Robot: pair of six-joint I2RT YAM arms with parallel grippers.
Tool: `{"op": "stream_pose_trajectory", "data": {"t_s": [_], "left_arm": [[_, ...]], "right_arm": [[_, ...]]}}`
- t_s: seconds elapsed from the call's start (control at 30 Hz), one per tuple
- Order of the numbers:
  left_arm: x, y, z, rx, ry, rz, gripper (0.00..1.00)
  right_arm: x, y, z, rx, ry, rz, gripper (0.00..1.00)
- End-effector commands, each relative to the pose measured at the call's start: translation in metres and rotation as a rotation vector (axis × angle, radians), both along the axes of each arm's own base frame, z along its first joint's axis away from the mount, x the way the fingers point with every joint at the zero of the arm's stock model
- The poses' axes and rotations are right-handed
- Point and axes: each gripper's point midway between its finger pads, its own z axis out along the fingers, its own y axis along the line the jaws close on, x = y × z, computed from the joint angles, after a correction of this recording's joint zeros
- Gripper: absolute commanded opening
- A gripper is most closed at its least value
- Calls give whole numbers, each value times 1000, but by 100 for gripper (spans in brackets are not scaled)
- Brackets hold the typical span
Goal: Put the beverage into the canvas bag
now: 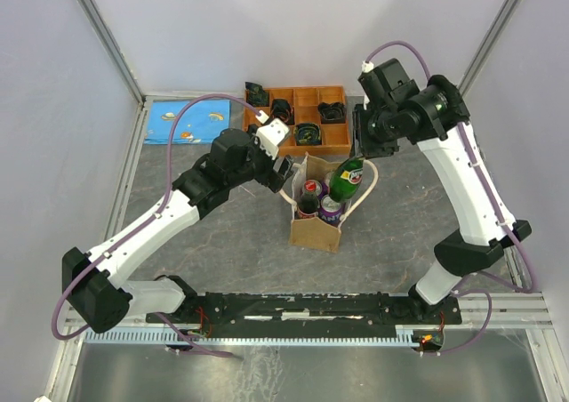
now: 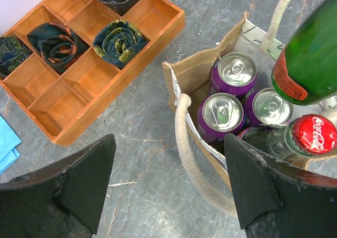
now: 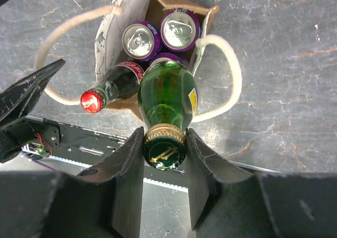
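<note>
I will bring the bottle back and down with my right gripper to release, since the bag's near end (image 1: 326,222) (image 3: 132,105), free of cans beside the cola, lies that way.
The tan canvas bag (image 1: 313,233) stands mid-table and holds three purple cans (image 2: 226,111) and a leaning red-capped cola bottle (image 2: 314,134). My right gripper (image 3: 165,135) is shut on the neck of a green glass bottle (image 3: 167,96), just below its gold cap. The bottle tilts, with its base at the bag's mouth (image 3: 108,32) over a can; I cannot tell whether it rests on it. In the top view the green bottle (image 1: 348,180) is at the bag's far right corner. My left gripper (image 2: 168,143) is open beside the bag's left wall, over one cream loop handle (image 2: 187,143).
An orange wooden compartment tray (image 1: 302,117) with rolled dark cloths sits behind the bag. A blue patterned cloth (image 1: 187,122) lies at the back left. The black base rail (image 1: 302,309) runs along the near edge. Pale walls close in both sides.
</note>
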Motion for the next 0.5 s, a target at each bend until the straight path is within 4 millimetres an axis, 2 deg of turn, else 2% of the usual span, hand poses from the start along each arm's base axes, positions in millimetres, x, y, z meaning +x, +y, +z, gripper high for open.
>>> {"op": "stream_pose_trajectory", "data": {"t_s": [0.0, 0.27, 0.47], "left_arm": [[0, 0, 13, -66, -13, 22, 89], [-3, 2, 9, -65, -5, 22, 89], [-5, 4, 8, -62, -5, 23, 89]], "right_arm": [[-25, -4, 17, 39, -43, -22, 0], [-38, 18, -1, 19, -10, 15, 0], [-50, 33, -4, 23, -4, 39, 0]]}}
